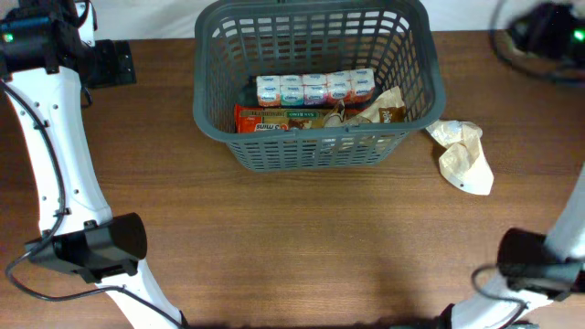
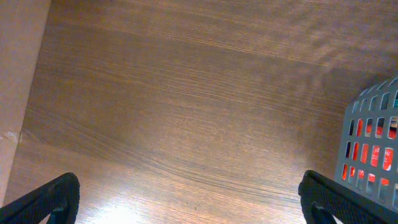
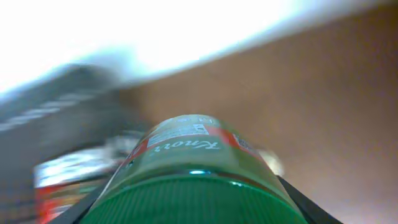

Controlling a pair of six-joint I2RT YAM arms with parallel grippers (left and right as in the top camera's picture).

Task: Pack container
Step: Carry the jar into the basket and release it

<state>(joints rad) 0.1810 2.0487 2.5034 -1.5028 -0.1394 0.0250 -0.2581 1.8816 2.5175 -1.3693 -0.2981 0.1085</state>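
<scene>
Next, my right gripper swings the Knorr jar up over the basket's rim, then down toward the brown bag (image 1: 388, 105) beside the small white packs (image 1: 313, 88).
The dark grey basket (image 1: 315, 137) stands at the back middle of the table. It holds a row of small white cups (image 1: 313, 88), an orange pack (image 1: 283, 119) and a brown bag (image 1: 388, 105). My left gripper (image 1: 114, 62) is open and empty over bare wood (image 2: 189, 199), left of the basket's corner (image 2: 373, 149). My right gripper (image 1: 548, 32) is blurred at the far right, beyond the basket. In the right wrist view it (image 3: 193, 208) is shut on a green-lidded Knorr jar (image 3: 186, 149).
A crumpled beige bag (image 1: 464, 155) lies on the table just right of the basket. The arm bases stand at the front left (image 1: 91, 247) and front right (image 1: 539, 260). The table's left edge (image 2: 18, 124) shows in the left wrist view.
</scene>
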